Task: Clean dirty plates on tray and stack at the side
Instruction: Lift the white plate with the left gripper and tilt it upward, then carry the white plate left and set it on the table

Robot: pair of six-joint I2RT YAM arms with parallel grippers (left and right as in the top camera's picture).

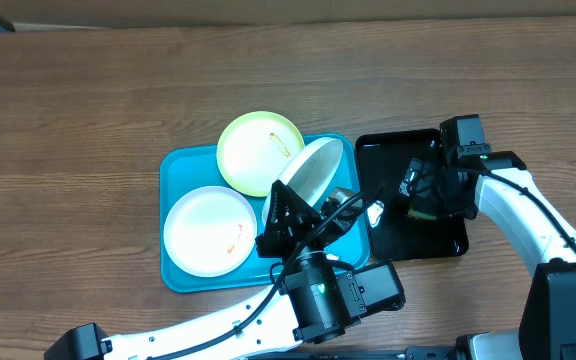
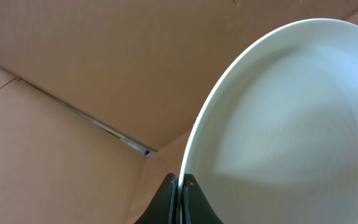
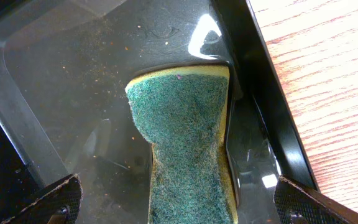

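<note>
The robot's left gripper needs to swing left in the overhead view next, lower the plate flat onto the clear tabletop beside the turquoise tray and release it there.
A turquoise tray [image 1: 183, 165] holds a pale yellow-green plate [image 1: 253, 152] at its far side and a white plate [image 1: 208, 230] with an orange-red smear at its near left. My left gripper [image 1: 286, 210] is shut on the rim of a second white plate [image 1: 313, 170], which it holds tilted on edge above the tray's right part; in the left wrist view the jaws [image 2: 181, 183] pinch that plate's rim [image 2: 278, 118]. My right gripper [image 1: 423, 195] is open over the black tray, its fingers either side of a green and yellow sponge [image 3: 188, 143] lying there.
A glossy black tray [image 1: 383, 232] sits right of the turquoise tray, with small crumbs on its floor [image 3: 92, 93]. Wooden tabletop [image 1: 88, 90] surrounds both trays. A cardboard wall [image 2: 92, 62] stands behind the table.
</note>
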